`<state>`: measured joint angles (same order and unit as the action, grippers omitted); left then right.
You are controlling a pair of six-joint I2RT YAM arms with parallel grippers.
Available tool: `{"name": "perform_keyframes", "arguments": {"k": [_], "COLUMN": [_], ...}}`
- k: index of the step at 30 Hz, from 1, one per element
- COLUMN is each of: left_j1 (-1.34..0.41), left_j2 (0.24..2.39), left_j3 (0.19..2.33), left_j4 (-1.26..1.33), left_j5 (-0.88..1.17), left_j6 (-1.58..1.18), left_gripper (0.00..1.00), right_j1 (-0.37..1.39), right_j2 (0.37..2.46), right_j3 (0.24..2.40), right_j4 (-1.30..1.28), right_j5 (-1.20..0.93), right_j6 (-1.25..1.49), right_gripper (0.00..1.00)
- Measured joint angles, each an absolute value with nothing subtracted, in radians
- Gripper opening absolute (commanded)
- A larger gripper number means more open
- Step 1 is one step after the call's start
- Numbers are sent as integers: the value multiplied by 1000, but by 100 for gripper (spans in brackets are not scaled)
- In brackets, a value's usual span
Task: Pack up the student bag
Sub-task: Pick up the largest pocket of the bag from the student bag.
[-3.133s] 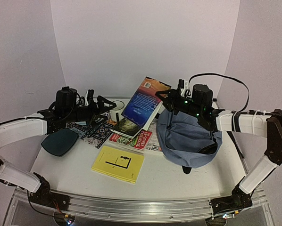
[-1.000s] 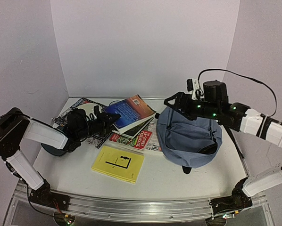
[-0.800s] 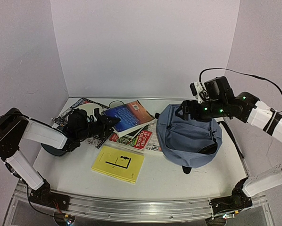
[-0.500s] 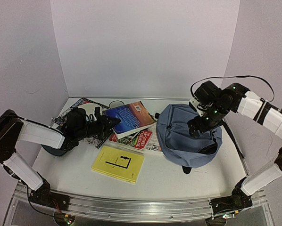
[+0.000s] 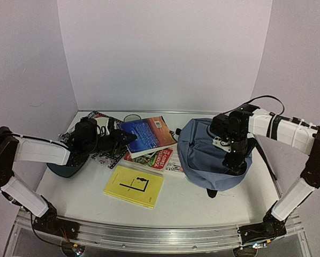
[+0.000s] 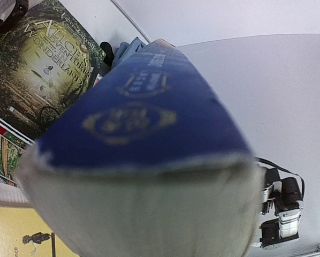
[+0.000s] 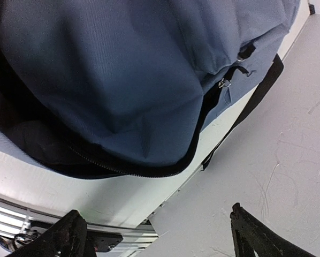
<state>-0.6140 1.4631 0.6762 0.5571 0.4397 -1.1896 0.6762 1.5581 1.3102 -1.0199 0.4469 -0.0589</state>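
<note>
The zippered rim of the bag's flap (image 7: pixel 150 170) lies below my open right gripper. The right gripper moves down next until its spread fingers straddle that rim.
The student bag (image 5: pixel 203 155) is a blue-grey backpack slumped at the right of the table, its dark zipper mouth (image 7: pixel 42 144) gaping. My right gripper (image 5: pixel 236 163) hangs over the bag's right near side, pointing down. In the right wrist view it (image 7: pixel 160 238) is open, its fingers (image 7: pixel 69 233) wide apart and holding nothing, just below the bag (image 7: pixel 122 80). My left gripper (image 5: pixel 122 140) is shut on the corner of a blue book (image 5: pixel 149 134), held tilted above the book pile. That book (image 6: pixel 144 112) fills the left wrist view and hides the fingers.
A yellow book (image 5: pixel 134 186) lies in front of the pile, with a red-covered one (image 5: pixel 154 157) behind it. An Alice in Wonderland book (image 6: pixel 37 69) lies under the held book. A dark teal tray (image 5: pixel 63 166) sits far left. A black strap (image 7: pixel 251 101) trails off the bag.
My right gripper left the bag's far left rim and swung over the bag to its right near side, turning downward. The left gripper took hold of the blue book, which turned and came down to the left.
</note>
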Motion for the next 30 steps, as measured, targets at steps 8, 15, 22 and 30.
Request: {"name": "perform_keyframes", "arguments": {"k": [8, 15, 22, 30], "left_j1": [-614, -614, -614, -614], "left_j2": [1451, 1451, 1451, 1451], "left_j3": [687, 702, 714, 731], "left_j4": [512, 504, 499, 487], "left_j5": [456, 473, 490, 526], "left_j6": [-1163, -1151, -1150, -1148], "left_gripper": [0, 0, 0, 0], "right_j1": [676, 674, 673, 668], "right_j2": [1596, 1664, 1708, 1683], "right_j3": [1190, 1149, 1141, 1180], "right_j4": [-939, -812, -733, -711], "right_j5": [477, 513, 500, 433], "right_j6": [-166, -238, -282, -252], "right_gripper": [64, 54, 14, 0]}}
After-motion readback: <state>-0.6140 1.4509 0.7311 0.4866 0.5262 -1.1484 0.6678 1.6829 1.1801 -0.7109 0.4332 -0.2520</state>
